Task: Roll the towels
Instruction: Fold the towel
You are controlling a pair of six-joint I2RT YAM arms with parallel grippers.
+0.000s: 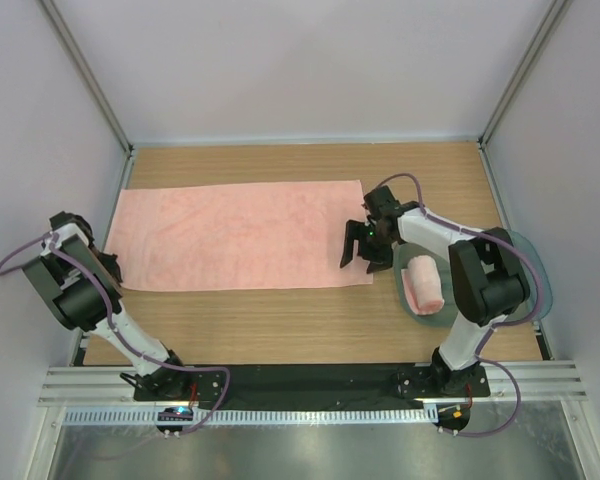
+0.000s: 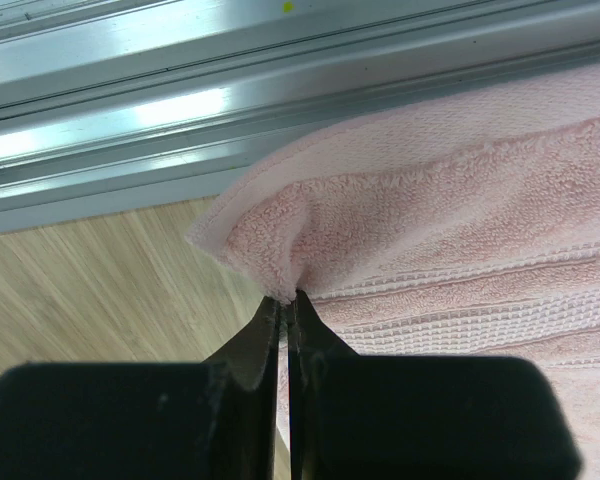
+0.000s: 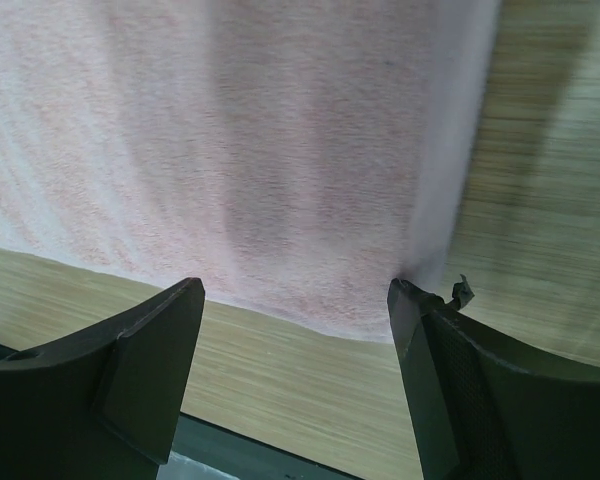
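My right gripper shifts back and toward the tray next to close on the towel. The towel's near corner by the tray sits beside one gripper finger, off centre.
A long salmon-pink towel lies flat across the wooden table. My left gripper is at its near-left corner. In the left wrist view the jaws are shut on that corner of the towel, lifting it into a small fold; ribbed bands run along this end. My right gripper is open and empty just above the towel's near-right corner. In the right wrist view its fingers straddle the towel's near edge. A second pink towel lies rolled up in the tray.
A translucent teal-grey tray sits at the right edge under the right arm. An aluminium frame rail runs just beyond the towel's left end. White walls enclose the table on three sides.
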